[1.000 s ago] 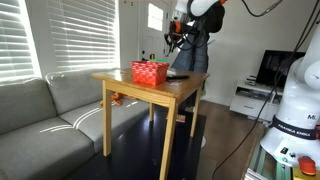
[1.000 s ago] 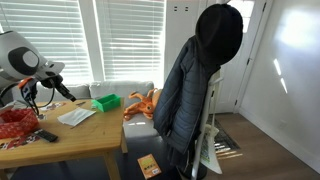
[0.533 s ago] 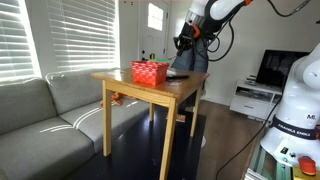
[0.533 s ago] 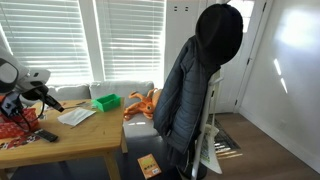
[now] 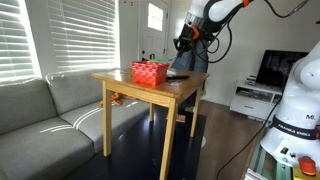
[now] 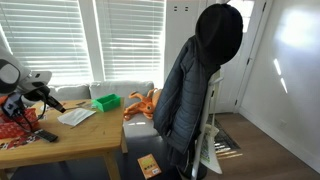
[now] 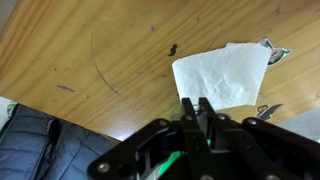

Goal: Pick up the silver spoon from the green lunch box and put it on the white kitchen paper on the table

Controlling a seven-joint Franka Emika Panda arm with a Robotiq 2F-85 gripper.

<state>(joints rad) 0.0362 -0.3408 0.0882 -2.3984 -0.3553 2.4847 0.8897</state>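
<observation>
The white kitchen paper [image 6: 76,116] [image 7: 222,72] is below my gripper, so next I will lower my gripper onto it and open its fingers to let go of what they hold.
The light wooden table [image 5: 160,92] shows in both exterior views [image 6: 85,140]. The green lunch box [image 6: 106,102] sits at its far edge, and the white kitchen paper [image 6: 76,116] lies beside it. My gripper [image 6: 58,102] hangs well above the paper, and it also shows in an exterior view [image 5: 183,42]. In the wrist view the gripper [image 7: 198,104] has its fingers together over the edge of the paper [image 7: 222,72]. I see the silver spoon between the fingers. A small grey-green thing [image 7: 273,52] lies at the paper's corner; I cannot tell what it is.
A red basket [image 5: 150,72] stands on the table, also seen at the near left corner [image 6: 14,124]. A black remote [image 6: 45,135] lies by it. A grey sofa [image 5: 45,115] is beside the table. A dark coat [image 6: 195,90] hangs on a stand.
Between one second and half a second ago the arm swung and came lower over the table. Since then nothing has visibly moved.
</observation>
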